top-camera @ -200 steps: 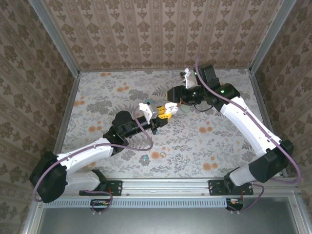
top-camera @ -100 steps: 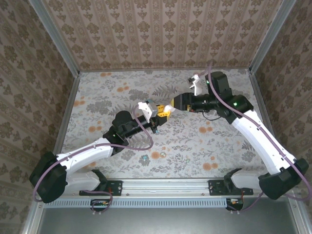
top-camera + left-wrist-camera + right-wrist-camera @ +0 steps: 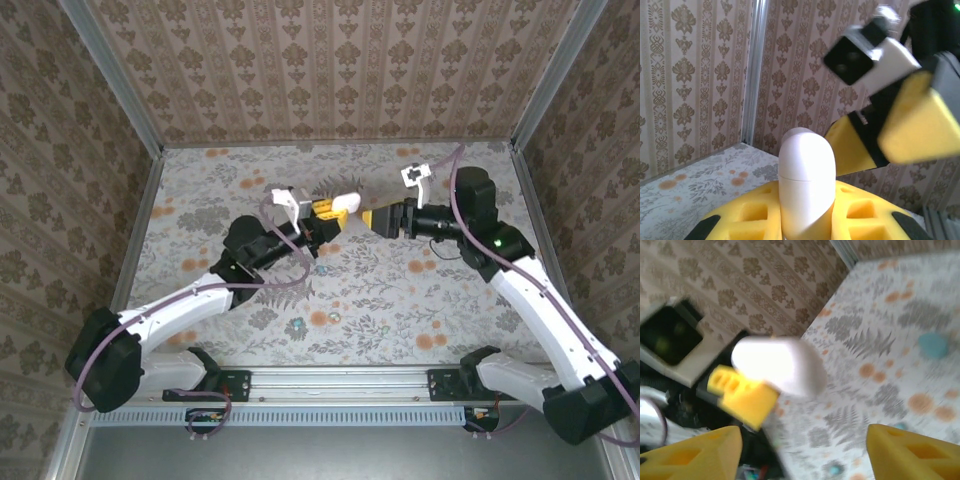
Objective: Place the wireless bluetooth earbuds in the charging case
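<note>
My left gripper is high over the floral tabletop. Next, it will tilt downward, reach outward, lower the white charging case (image 3: 343, 204) onto a clear patch farther out and release it.
My left gripper (image 3: 330, 210) is shut on a white charging case (image 3: 343, 204), held up off the table with its lid closed. In the left wrist view the case (image 3: 806, 185) stands upright between yellow pads (image 3: 745, 217). My right gripper (image 3: 376, 220) hangs just right of it, open, with nothing between its fingers (image 3: 690, 452). The right wrist view looks at the case (image 3: 777, 365) and one left finger (image 3: 742, 397) from a short gap away. Two tiny round things, one teal (image 3: 296, 323) and one whitish (image 3: 333, 318), lie on the table near the front.
A small teal speck (image 3: 320, 268) lies on the floral table under the left gripper. A teal rounded piece (image 3: 932, 346) rests on the table beyond the case. Patterned walls close in the back and sides, with a metal rail (image 3: 340, 380) at the front.
My right gripper has drawn back to the right from the case and opened wider. My left gripper has carried the case up and slightly toward the back.
</note>
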Motion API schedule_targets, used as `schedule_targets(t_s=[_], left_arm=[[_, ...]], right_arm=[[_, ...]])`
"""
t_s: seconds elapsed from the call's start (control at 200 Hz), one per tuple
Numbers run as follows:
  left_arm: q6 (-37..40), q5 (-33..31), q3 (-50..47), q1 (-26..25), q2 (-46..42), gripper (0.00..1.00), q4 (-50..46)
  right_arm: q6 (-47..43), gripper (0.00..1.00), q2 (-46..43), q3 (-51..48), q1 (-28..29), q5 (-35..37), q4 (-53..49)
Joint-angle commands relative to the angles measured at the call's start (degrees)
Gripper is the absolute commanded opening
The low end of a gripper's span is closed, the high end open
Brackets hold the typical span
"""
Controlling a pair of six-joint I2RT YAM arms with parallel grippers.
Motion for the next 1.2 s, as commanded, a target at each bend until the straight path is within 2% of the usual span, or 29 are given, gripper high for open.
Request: schedule_targets(t_s=[0.0, 0.095, 0.2, 0.265, 0.355, 0.405, 0.555, 0.81, 0.965, 1.195], left_arm=[[-6.60, 5.91, 1.59, 2.37, -0.50, 0.07, 3.00], [-9.16, 8.21, 2.13, 4.27, -0.85, 0.07, 2.19], [-13.40, 6.49, 2.54, 6.38, -0.76, 0.08, -2.45], [-14.57, 5.38, 4.54, 7.58, 0.17, 0.06, -10.19], [-13.44, 2.02, 9.54, 8.19, 3.05, 0.05, -26.42], [-11.68, 1.66, 11.47, 8.52, 5.94, 0.04, -31.07], [-10.92, 0.27, 15.22, 9.48, 17.15, 0.04, -32.61], [-11.82, 4.05, 35.92, 10.03, 39.43, 0.02, -48.34], [-16.38, 1.71, 39.06, 10.29, 45.07, 0.03, -47.71], [-21.02, 5.86, 43.69, 10.91, 51.51, 0.06, -47.25]], right_arm=[[-20.19, 0.62, -2.19, -2.40, 0.01, 1.79, 4.66], [-25.94, 0.57, -1.65, -1.59, 0.01, 0.34, 3.55], [-22.19, 0.56, -0.90, 0.24, 0.01, 5.32, 0.72], [-18.83, 0.56, -0.98, 0.08, 0.04, 10.04, -0.94], [-12.99, 0.55, -1.74, -1.49, -0.11, 17.89, -2.98], [-9.71, 0.55, -2.56, -3.09, -0.37, 20.90, -3.11], [-3.83, 0.55, -4.82, -9.65, -1.41, 22.51, -1.03], [0.70, 0.56, -4.11, -14.31, -3.18, 23.42, -4.19], [0.53, 0.57, -4.14, -16.05, -3.34, 23.22, -4.54], [0.39, 0.58, -1.26, -17.04, -4.39, 23.12, -5.44]])
